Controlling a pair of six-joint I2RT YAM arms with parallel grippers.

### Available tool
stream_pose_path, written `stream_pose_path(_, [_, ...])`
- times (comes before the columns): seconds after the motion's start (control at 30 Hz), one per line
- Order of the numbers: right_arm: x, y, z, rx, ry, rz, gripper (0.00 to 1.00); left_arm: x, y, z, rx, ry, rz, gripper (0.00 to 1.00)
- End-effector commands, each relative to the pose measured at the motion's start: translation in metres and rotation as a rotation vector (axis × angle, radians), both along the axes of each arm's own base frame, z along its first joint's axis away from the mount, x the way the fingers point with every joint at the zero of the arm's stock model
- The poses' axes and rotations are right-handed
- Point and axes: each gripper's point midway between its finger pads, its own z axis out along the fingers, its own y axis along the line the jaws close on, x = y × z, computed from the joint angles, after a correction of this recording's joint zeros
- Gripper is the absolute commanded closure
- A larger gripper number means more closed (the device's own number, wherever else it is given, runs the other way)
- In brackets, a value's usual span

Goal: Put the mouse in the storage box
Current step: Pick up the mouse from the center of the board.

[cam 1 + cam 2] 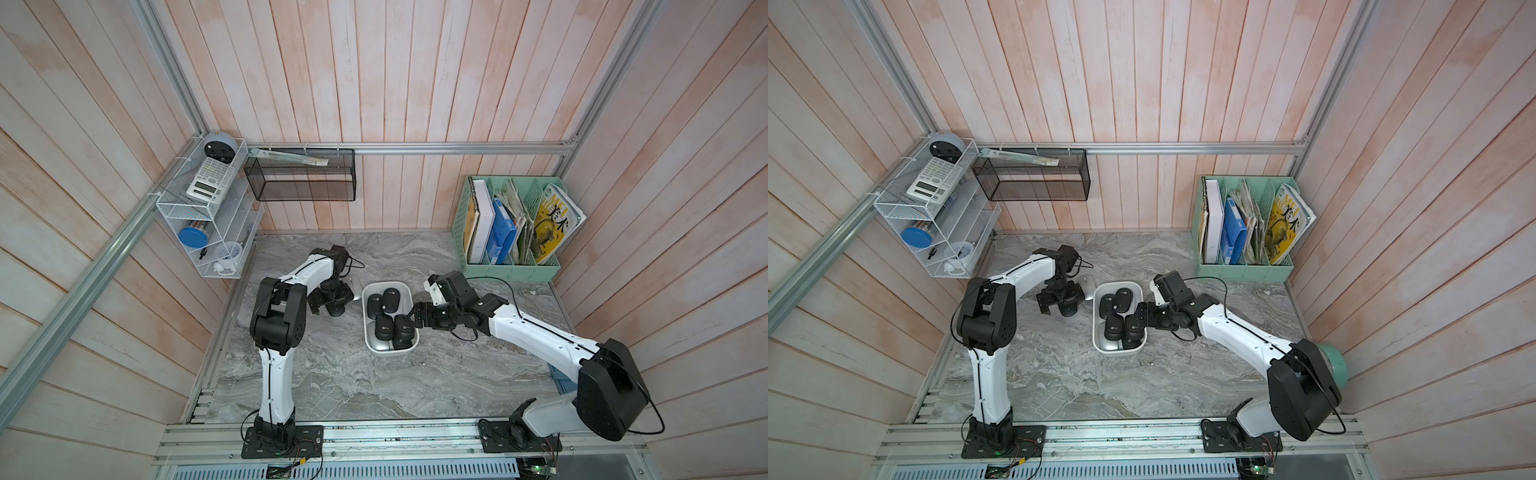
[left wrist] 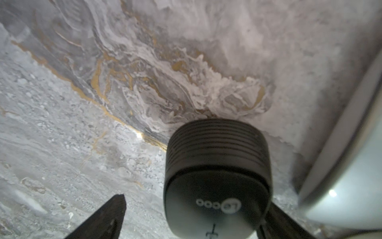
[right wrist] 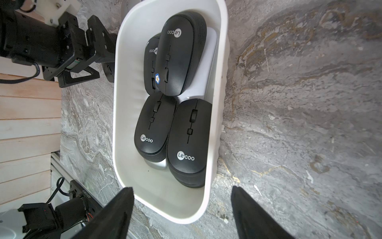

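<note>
My left gripper stays at this height next and draws its fingers together onto the black mouse (image 1: pixel 336 309) (image 2: pixel 217 175) from both sides, since it already lies between them.
A black mouse (image 2: pixel 217 175) lies on the marble table just left of the storage box, seen in both top views (image 1: pixel 337 310) (image 1: pixel 1068 309). My left gripper (image 2: pixel 196 203) (image 1: pixel 331 302) is open and straddles it. One finger (image 2: pixel 277 223) is against the mouse's side, and the other finger (image 2: pixel 111 215) stands clear of it. The white storage box (image 1: pixel 365 332) (image 3: pixel 124 103) holds several black mice (image 3: pixel 177 62) on top of pale ones. My right gripper (image 3: pixel 182 188) (image 1: pixel 415 316) is open at the box's right rim, holding nothing.
A pale mouse (image 1: pixel 356 286) (image 2: pixel 351 186) lies on the table close beside the left gripper. A mint-green file holder (image 1: pixel 511 266) stands at the back right. A black mesh basket (image 1: pixel 299 174) and a white wire rack (image 1: pixel 208 216) hang at the back left.
</note>
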Motion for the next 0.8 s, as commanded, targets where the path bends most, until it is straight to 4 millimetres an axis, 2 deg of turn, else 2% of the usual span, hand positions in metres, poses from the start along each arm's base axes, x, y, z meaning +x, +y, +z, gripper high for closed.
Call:
stream_pose_path(0.0, [-0.002, -0.003, -0.006, -0.011, 0.018, 0.004, 0.20, -0.002, 0.006, -0.011, 0.023, -0.006, 0.044, 0.03])
stream_pose_path(0.5, [-0.003, -0.004, -0.009, -0.013, 0.022, 0.000, 0.20, 0.001, 0.023, -0.009, 0.093, -0.095, 0.070, 0.29])
stream_pose_path(0.7, [-0.001, -0.002, -0.008, -0.006, 0.021, -0.001, 0.20, -0.004, 0.026, -0.007, 0.096, -0.103, 0.062, 0.58])
stream_pose_path(0.77, [-0.002, -0.002, -0.007, -0.004, 0.022, 0.000, 0.20, -0.006, 0.026, -0.003, 0.098, -0.107, 0.057, 0.60])
